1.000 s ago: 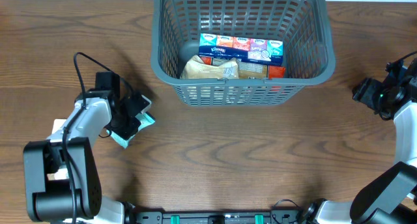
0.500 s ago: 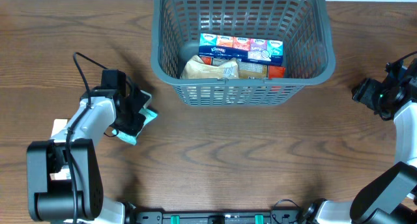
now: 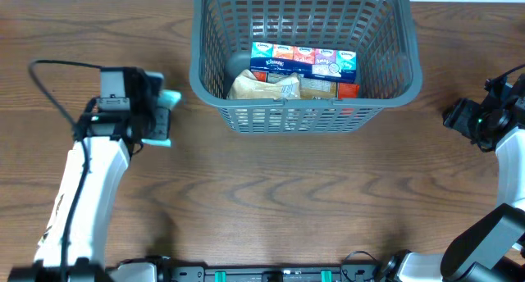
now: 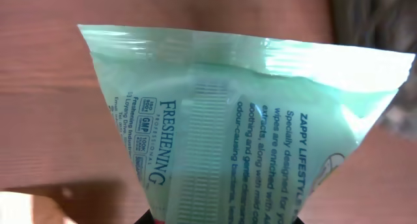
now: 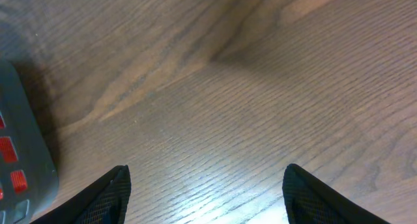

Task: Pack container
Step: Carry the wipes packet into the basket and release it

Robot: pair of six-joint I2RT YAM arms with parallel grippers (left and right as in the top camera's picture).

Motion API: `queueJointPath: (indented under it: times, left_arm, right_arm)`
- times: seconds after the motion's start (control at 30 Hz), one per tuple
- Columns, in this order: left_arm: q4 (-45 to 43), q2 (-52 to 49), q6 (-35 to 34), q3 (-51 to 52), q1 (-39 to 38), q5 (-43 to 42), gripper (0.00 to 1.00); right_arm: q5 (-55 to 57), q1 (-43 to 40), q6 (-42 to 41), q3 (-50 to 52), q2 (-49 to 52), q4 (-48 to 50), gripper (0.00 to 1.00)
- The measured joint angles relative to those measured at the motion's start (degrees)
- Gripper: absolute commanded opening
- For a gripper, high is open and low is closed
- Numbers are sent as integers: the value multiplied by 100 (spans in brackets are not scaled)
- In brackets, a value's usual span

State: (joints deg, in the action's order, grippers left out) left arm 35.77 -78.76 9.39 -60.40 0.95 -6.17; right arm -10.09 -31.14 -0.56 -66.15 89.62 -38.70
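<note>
The tan snack packet [image 3: 267, 87] lies past the basket's rim, right of my left gripper in the overhead view, so next my left gripper needs to rise across it, descend and release.
The container, a dark grey lattice basket [image 3: 385, 97], stands at the top middle of the table. It holds a Kleenex multipack [image 3: 303, 61] and a tan snack packet [image 3: 267, 87]. My left gripper [image 3: 157, 118] is shut on a teal wipes packet [image 3: 168, 99] and holds it above the table just left of the basket; the packet fills the left wrist view [image 4: 247, 126]. My right gripper [image 3: 467, 118] is open and empty at the right edge, its fingertips [image 5: 205, 198] over bare wood beside the basket's corner [image 5: 19, 139].
The table is brown wood [image 3: 287, 200]. A black cable [image 3: 57, 65] loops from the left arm at the far left. The basket's edge [image 4: 384, 28] shows blurred at the top right of the left wrist view.
My left gripper has lifted the teal wipes packet off the table and carried it up and toward the basket. The right arm has not moved.
</note>
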Motion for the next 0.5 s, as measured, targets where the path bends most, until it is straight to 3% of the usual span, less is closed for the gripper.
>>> queueJointPath:
  times: [0.2,0.5]
  left_arm:
    - [-9,385,-575,-638,0,190,6]
    - [-295,431,-841,-1897,-2,214,6]
  right_arm:
    - [0,0,17,0,0,7,67]
    - [0,0,20,0,0,9,67]
